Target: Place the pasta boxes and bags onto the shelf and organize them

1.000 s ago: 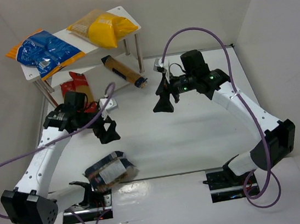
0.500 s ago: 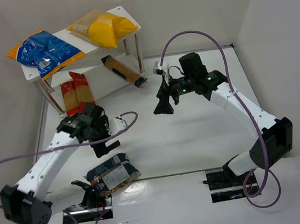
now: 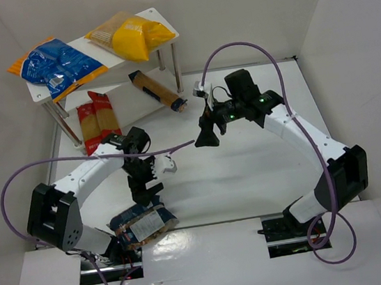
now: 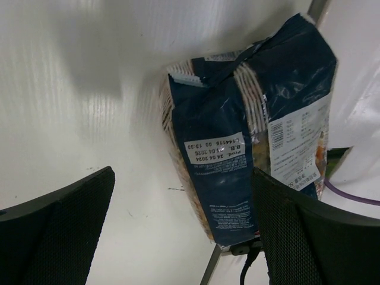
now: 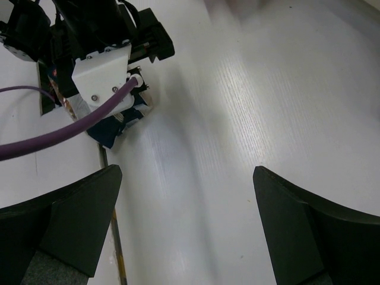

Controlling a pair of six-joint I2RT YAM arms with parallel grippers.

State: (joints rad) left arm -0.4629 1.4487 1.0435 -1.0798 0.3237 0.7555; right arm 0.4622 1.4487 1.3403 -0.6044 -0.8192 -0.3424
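My open fingers already have the bag's far edge between them, so my left gripper needs to go down onto it next and then close.
A clear bag of short golden pasta with a dark blue label lies at the table's near edge by the left arm's base. My left gripper hangs open just above it, the bag's end close to the right finger. My right gripper is open over bare table at the middle. On the shelf, a blue-and-orange bag and a yellow bag lie on the top board. A long tan box lies slanted on the lower level. Red spaghetti packs lie by the left legs.
White walls close in the table on the left, back and right. Purple cables loop from both arms; the left one crosses low over the table towards the middle. The arm bases and their mounts sit along the near edge.
The left arm has swung back from the red packs towards the near edge, and its gripper now points down over the dark blue bag. The right arm has barely shifted.
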